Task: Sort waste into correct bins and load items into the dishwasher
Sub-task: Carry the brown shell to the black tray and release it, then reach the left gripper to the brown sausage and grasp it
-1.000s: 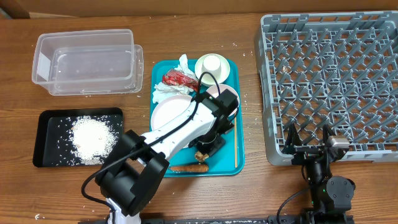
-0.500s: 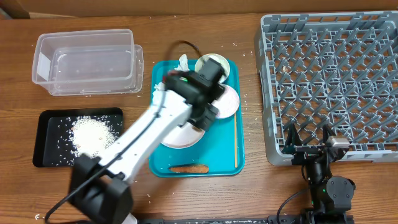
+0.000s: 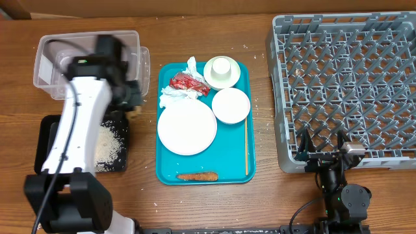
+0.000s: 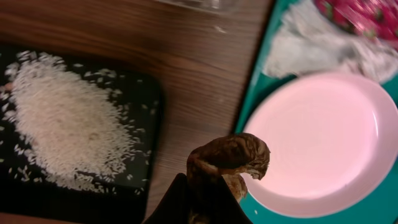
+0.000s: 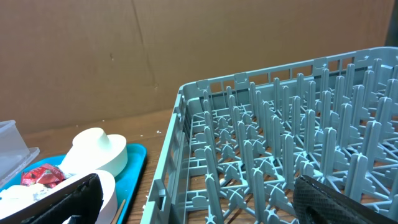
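Note:
Next, my left gripper will go left in the overhead view, lower and release the scrap (image 4: pixel 233 158), because the rice heap lies below it and that way.
My left gripper (image 3: pixel 133 104) is shut on the small brown lumpy food scrap (image 4: pixel 233 158) and holds it above the table between the clear tub (image 3: pixel 52 71) and the black tray (image 3: pixel 49 140), which holds rice (image 4: pixel 68 124). On the teal tray (image 3: pixel 250 172) lie the large plate (image 3: pixel 187 128), a bowl (image 3: pixel 231 105), a cup on a second bowl (image 3: pixel 221 70), the red wrapper (image 3: pixel 188 82), tissues (image 3: pixel 174 97) and the carrot piece (image 3: pixel 197 175). My right gripper (image 3: pixel 323 153) is open and empty at the front edge of the grey dish rack (image 3: pixel 348 84).
A thin wooden stick (image 3: pixel 246 146) lies along the teal tray's right side. Loose rice grains dot the table near the trays. The left arm crosses over the tub and the black tray. In the right wrist view the rack (image 5: pixel 280 162) fills the right.
My left arm has swung left from the teal tray, carrying the brown scrap, to the gap between tub and black tray. The plate and bowl are uncovered. The right arm has not moved.

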### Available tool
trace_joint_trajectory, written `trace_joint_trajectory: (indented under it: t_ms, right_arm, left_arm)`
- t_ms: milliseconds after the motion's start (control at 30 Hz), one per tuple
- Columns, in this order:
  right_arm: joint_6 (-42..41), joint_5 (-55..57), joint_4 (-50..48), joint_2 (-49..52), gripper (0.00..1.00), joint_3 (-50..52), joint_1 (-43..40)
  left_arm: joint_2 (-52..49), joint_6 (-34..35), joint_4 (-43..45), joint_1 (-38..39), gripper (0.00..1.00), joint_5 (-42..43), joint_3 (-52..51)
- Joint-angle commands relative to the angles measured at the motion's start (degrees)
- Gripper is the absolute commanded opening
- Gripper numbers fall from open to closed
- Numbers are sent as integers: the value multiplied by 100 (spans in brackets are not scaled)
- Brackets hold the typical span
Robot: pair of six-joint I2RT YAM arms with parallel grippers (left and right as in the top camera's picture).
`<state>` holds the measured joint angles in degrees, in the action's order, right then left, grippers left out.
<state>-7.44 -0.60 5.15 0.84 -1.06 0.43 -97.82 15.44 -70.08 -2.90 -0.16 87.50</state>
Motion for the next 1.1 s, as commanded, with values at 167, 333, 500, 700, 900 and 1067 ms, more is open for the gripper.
trace_joint_trajectory:
  t_ms: [167, 333, 500, 700, 900, 1067]
  right_arm:
    - [39, 55, -37, -68, 100, 59, 26]
    - [42, 55, -37, -66, 100, 59, 26]
    - [39, 55, -39, -68, 100, 59, 26]
    - [42, 55, -37, -68, 100, 59, 26]
    - [42, 55, -37, -66, 100, 59, 26]
    - [42, 55, -37, -68, 100, 59, 26]
  left_arm:
    - [120, 649, 509, -1106, 9, -70, -616]
    - [107, 1036, 1311, -1469, 12, -525, -1307]
    - [107, 1032, 1738, -1705, 12, -629, -1637]
    - [107, 1019, 1751, -1759, 60, -656, -1637]
    - [122, 837, 1578, -1742, 57, 37, -1631]
    - [302, 293, 1368, -1528, 54, 1143, -1626]
